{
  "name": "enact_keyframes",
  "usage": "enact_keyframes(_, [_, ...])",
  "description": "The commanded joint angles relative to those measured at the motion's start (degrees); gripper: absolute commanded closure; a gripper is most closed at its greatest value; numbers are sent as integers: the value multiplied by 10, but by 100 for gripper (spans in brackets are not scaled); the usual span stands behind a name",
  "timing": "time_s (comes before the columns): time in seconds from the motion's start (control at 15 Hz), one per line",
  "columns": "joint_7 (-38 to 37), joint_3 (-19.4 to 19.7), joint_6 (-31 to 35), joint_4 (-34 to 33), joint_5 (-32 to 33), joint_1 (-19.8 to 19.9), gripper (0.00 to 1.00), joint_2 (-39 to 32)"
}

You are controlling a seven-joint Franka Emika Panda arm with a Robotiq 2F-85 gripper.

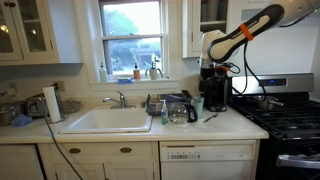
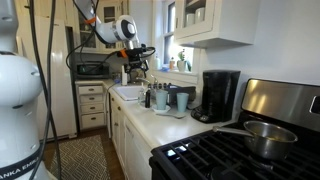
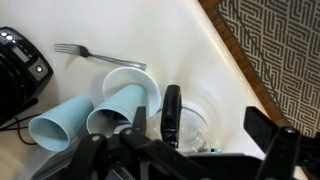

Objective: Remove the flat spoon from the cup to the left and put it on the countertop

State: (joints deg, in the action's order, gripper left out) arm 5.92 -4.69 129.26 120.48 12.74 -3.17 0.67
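Observation:
My gripper will next go down and move outward to the rim of the mint-green cup nearest the glass jug.
Two pale mint-green cups [image 3: 58,124] [image 3: 122,108] stand close together on the cream countertop [image 3: 200,50], seen from above in the wrist view. They also show in both exterior views [image 1: 197,103] [image 2: 161,98]. I cannot make out a flat spoon in either cup. A silver fork-like utensil [image 3: 74,50] lies flat on the countertop beside the coffee maker; it also shows in an exterior view [image 1: 210,118]. My gripper [image 3: 200,135] hangs open and empty well above the countertop.
A clear glass jug with a dark handle [image 3: 172,115] stands right under the gripper, next to a white saucer [image 3: 132,76]. The black coffee maker [image 1: 215,88] is beside the cups, the stove [image 1: 290,115] beyond it. The white sink [image 1: 108,120] lies along the counter.

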Motion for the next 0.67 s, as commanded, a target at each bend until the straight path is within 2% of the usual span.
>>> enact_keyframes(0.0, [32,11,29,-68,15,3,0,-68])
enact_keyframes(0.33, [57,28,83,-106,26,9,0,-122])
enact_keyframes(0.6, [57,39,99,-125,36,11,0,-150])
